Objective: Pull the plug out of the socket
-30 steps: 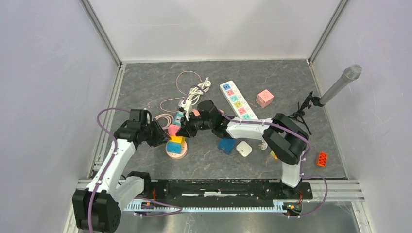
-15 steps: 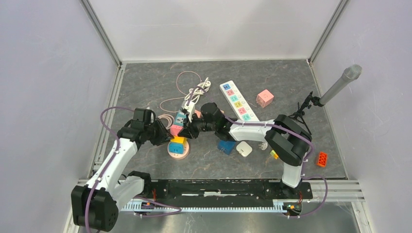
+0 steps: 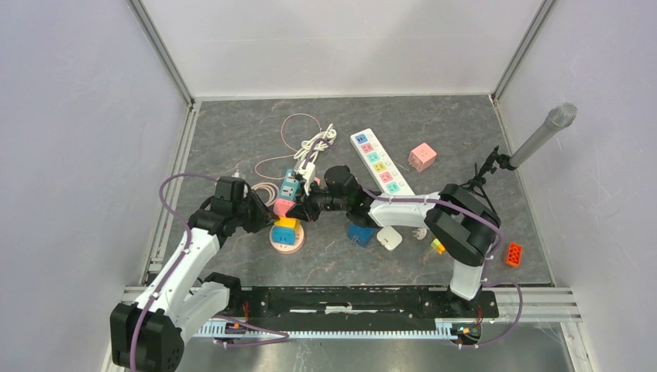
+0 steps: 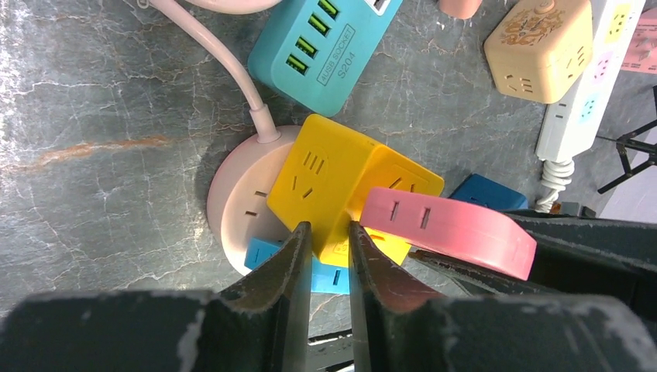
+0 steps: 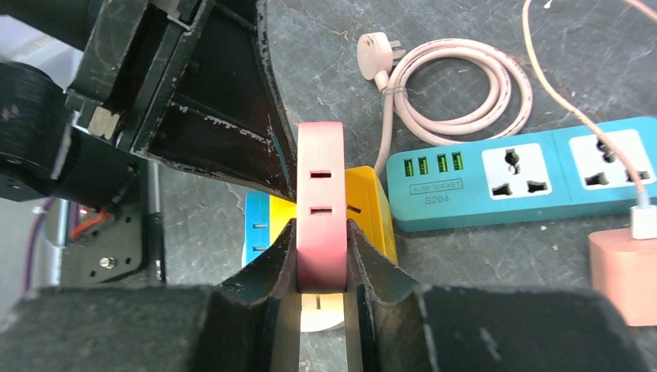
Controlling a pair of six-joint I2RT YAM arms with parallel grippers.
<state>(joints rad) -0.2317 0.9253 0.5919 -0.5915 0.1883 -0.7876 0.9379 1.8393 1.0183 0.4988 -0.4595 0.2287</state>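
Bare tabletop lies below the yellow cube [image 4: 325,174], to its right in the top view. My right gripper should next lift off the cube, then lower the plug and release it there.
A round pink socket [image 4: 232,201] lies on the grey table, its rim showing in the top view [image 3: 283,249]. A yellow plug cube [image 4: 325,174] and a blue plug [image 4: 256,252] sit on it. My left gripper [image 4: 325,232] is shut on the yellow cube's near corner; in the top view it [image 3: 265,219] is just left of the socket. My right gripper [image 5: 320,225] is shut on a flat pink plug [image 5: 319,194] and holds it edge-up over the socket, against the yellow cube [image 5: 364,201]. The pink plug also shows in the left wrist view [image 4: 445,229].
A teal power strip [image 5: 511,174] and a coiled pink cord [image 5: 449,85] lie just behind the socket. A long white strip [image 3: 380,161], a pink cube [image 3: 422,156], a blue cube [image 3: 360,232], a white plug [image 3: 390,237], an orange brick [image 3: 513,254] and a microphone stand [image 3: 542,136] stand to the right.
My left gripper has moved right, in to the yellow cube. My right gripper has shifted slightly right with the pink plug, uncovering more of the teal strip.
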